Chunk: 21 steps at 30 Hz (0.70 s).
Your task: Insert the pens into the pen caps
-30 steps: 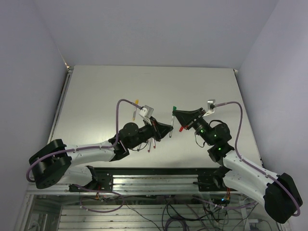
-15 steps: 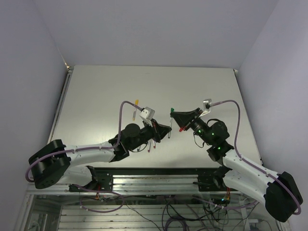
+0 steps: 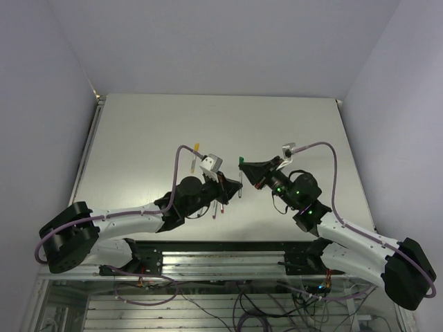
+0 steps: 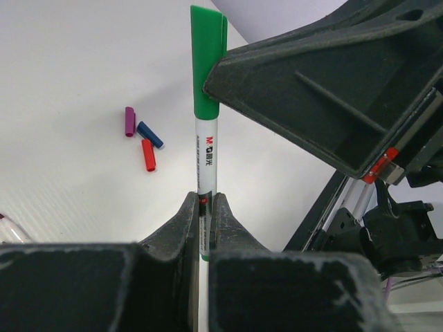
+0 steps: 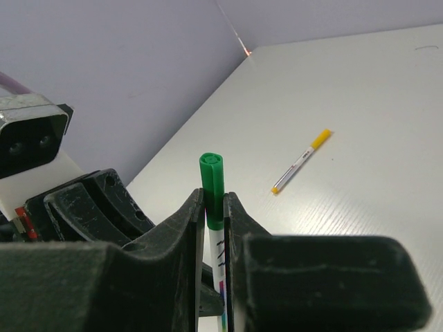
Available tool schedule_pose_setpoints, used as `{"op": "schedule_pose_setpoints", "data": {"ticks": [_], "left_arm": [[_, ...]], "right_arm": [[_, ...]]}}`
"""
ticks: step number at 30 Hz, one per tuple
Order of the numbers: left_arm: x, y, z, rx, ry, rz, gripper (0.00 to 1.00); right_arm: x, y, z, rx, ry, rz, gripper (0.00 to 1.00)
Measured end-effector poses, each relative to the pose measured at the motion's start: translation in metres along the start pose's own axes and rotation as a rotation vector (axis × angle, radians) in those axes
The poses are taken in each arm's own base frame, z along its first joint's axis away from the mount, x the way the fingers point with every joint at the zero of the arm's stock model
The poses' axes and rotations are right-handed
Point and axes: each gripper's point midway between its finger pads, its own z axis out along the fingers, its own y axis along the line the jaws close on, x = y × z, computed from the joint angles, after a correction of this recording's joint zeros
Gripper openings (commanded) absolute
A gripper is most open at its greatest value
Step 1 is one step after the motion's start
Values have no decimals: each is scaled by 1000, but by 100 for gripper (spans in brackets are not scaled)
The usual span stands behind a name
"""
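My left gripper moves outward and down next to release the green pen beside the yellow-capped pen, as that spot lies outward of and below the gripper.
My left gripper (image 4: 205,202) is shut on the barrel of the green pen (image 4: 206,155) and holds it upright above the table. The green cap (image 4: 208,62) sits over the pen's top end. My right gripper (image 5: 213,202) is shut on that green cap (image 5: 212,181), with the white barrel (image 5: 219,266) running down between its fingers. In the top view the two grippers, left (image 3: 234,188) and right (image 3: 246,169), meet nose to nose at mid-table. The purple cap (image 4: 129,121), blue cap (image 4: 149,134) and red cap (image 4: 148,155) lie loose together on the table.
A yellow-capped pen (image 5: 299,161) lies alone on the table, just left of the grippers in the top view (image 3: 194,156). Other pens (image 3: 219,207) lie under the left wrist, partly hidden. The table's near edge and metal rail (image 3: 228,247) run below the arms.
Both grippers have shifted a little to the left together. The right arm has leaned further toward the left gripper, still holding the green cap on the pen.
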Motion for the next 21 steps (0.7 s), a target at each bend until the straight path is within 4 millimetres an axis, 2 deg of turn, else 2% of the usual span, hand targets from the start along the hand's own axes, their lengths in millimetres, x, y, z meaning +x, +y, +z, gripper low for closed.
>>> {"op": "schedule_pose_setpoints", "data": {"ticks": [7,9,10,11,14,16,18,21], "left_arm": [[-5,9,0,-24,-7,1,7],[-27,15,-1,-50,-73,-2,7],[-30,17,-3,-61,-79,2,7],[-37,20,-3,-72,-100,3,7],[-62,13,-4,-58,-171,-6,7],[-71,8,-7,-45,-199,-13,7],[-72,7,-8,-44,-199,-19,7],[-60,16,-10,-78,-162,-18,7]], "right_arm": [[8,5,4,14,19,-24,0],[27,3,1,23,84,-23,0],[28,2,1,30,86,-24,0],[28,0,2,42,92,-27,3],[48,-7,-2,74,171,-39,13],[55,-12,-1,100,210,-58,22],[48,-11,3,109,206,-75,26],[19,-1,14,108,142,-107,32]]}}
